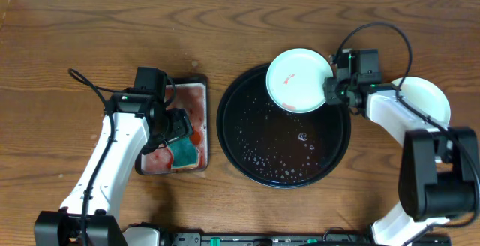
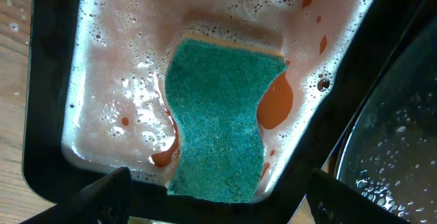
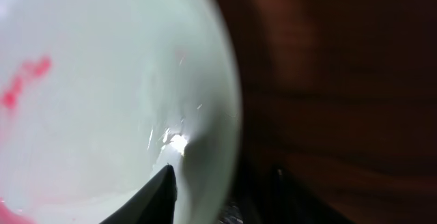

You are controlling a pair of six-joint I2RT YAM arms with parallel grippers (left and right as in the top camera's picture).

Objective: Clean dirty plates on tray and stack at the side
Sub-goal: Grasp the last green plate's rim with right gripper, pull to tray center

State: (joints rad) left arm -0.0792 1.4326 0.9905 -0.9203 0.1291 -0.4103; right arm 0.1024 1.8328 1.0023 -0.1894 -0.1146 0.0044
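I should move my left gripper down into the small tray next, onto the near end of the green sponge (image 2: pixel 218 121), because its open fingers are already on both sides of that end.
The large round black tray (image 1: pixel 244 130) lies in the middle, wet with soap bubbles. My right gripper (image 1: pixel 331 90) is shut on the rim of a pale mint-white plate (image 1: pixel 298 79) with red smears and holds it tilted over the tray's far right edge. In the right wrist view the plate (image 3: pixel 102 94) fills the left, its rim between my fingers (image 3: pixel 218 190). My left gripper (image 1: pixel 177 126) is open over a green sponge (image 2: pixel 218 121) and is not touching it. A second pale plate (image 1: pixel 427 100) lies on the table at the right. No yellow plate shows.
The sponge (image 1: pixel 184 153) lies in a small rectangular black tray (image 1: pixel 204 118) of pinkish-red soapy liquid, just left of the large tray. In the left wrist view this small tray's rim (image 2: pixel 48 80) frames the liquid, and the large tray (image 2: pixel 399 149) shows at the right.
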